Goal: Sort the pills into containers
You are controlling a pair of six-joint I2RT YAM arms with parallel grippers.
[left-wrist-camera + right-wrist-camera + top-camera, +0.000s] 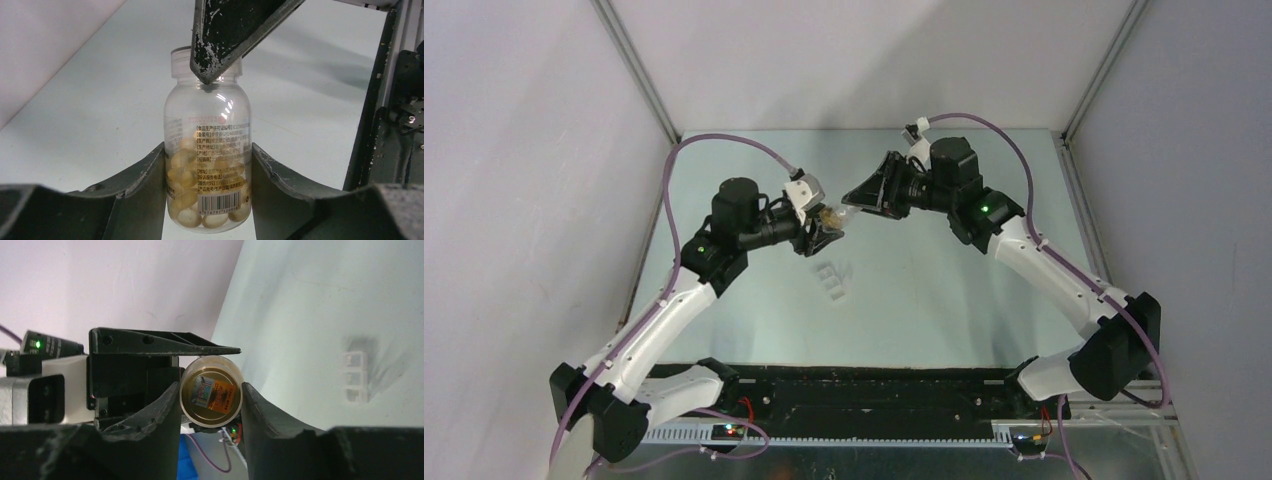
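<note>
Next, the right gripper moves away from the bottle (832, 214), to the right in the top view, and down to release the bottle's cap on bare tabletop clear of the pill box.
My left gripper (207, 161) is shut on a small clear bottle (207, 120), held above the table. Pale yellowish pills (182, 162) fill the bottle's lower half. My right gripper's fingers (220, 40) reach the bottle's gold-topped clear cap from above. In the right wrist view the cap (211, 399) is seen end-on, with my right gripper (211, 395) closed against both its sides. From above, the two grippers meet at the bottle (832, 214), left gripper (822, 230) and right gripper (856, 198). The containers (834, 278), a white joined pill box (356, 376), lie on the table below.
The pale table (944, 290) is walled by white panels on three sides. A black rail (874, 390) runs along the near edge between the arm bases. The left arm's black wrist body (130, 370) sits just behind the cap.
</note>
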